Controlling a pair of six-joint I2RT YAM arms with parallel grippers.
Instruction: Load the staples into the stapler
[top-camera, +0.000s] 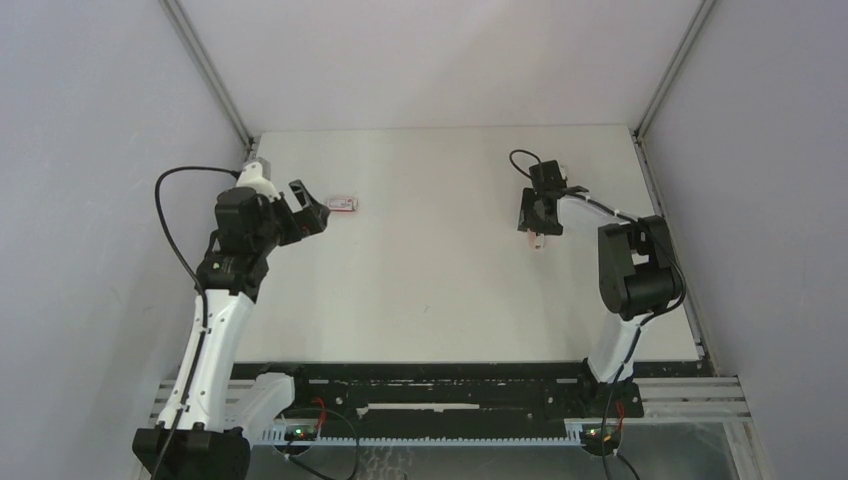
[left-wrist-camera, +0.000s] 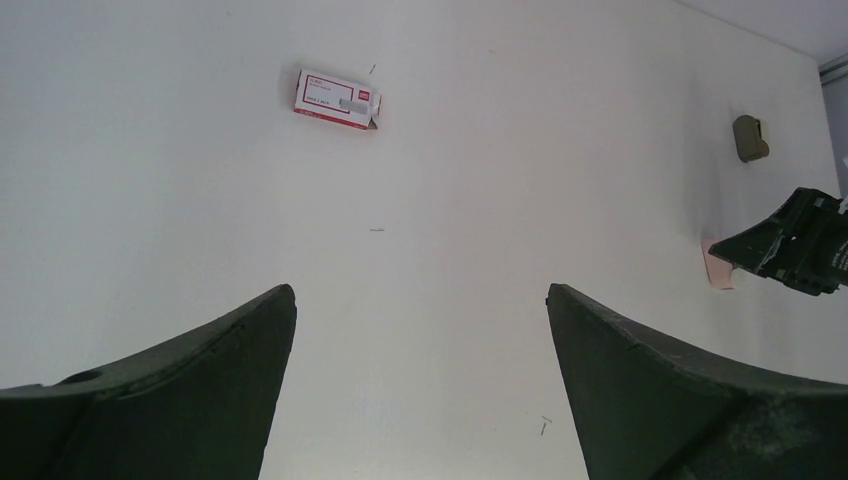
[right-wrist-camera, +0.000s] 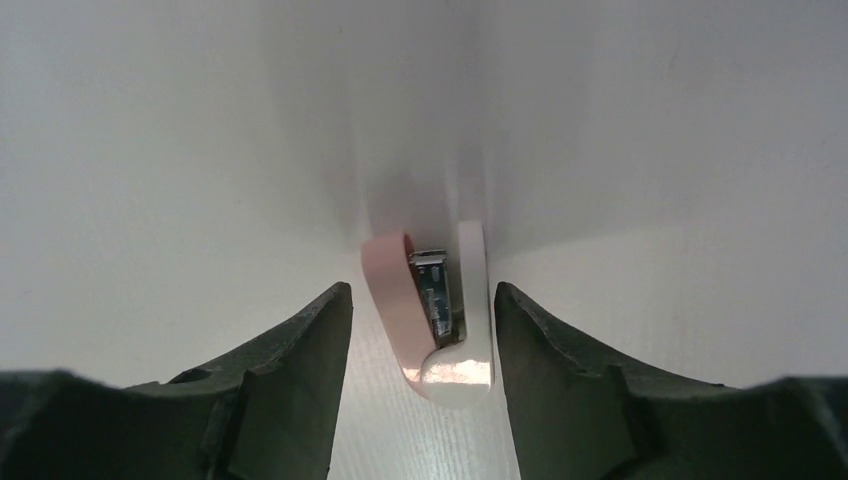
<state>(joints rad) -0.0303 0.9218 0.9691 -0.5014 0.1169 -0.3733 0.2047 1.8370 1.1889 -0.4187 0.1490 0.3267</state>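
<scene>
My left gripper moves to the right in the top view next and closes on the stapler (top-camera: 537, 241) (left-wrist-camera: 716, 268), because that lies well beyond its open, empty fingers.
The stapler (right-wrist-camera: 440, 320), pale pink and white with a metal channel showing inside, lies on the table between the fingers of my right gripper (right-wrist-camera: 422, 290). The jaws stand open around it: a gap shows on the pink side, and the other finger is very near the white side. In the top view this gripper (top-camera: 537, 232) points down over the stapler (top-camera: 537, 241) at the right. The staples' white box with red print (left-wrist-camera: 337, 98) lies flat at the far left (top-camera: 343, 204). My left gripper (left-wrist-camera: 421, 292) hovers wide open and empty just short of the box (top-camera: 312, 208).
A dark grey-brown tool (left-wrist-camera: 750, 138) lies beyond the right gripper. Single loose staples (left-wrist-camera: 376, 230) are scattered on the white table, one pair (left-wrist-camera: 545, 425) near my left gripper's right finger. Grey walls close in the table on three sides.
</scene>
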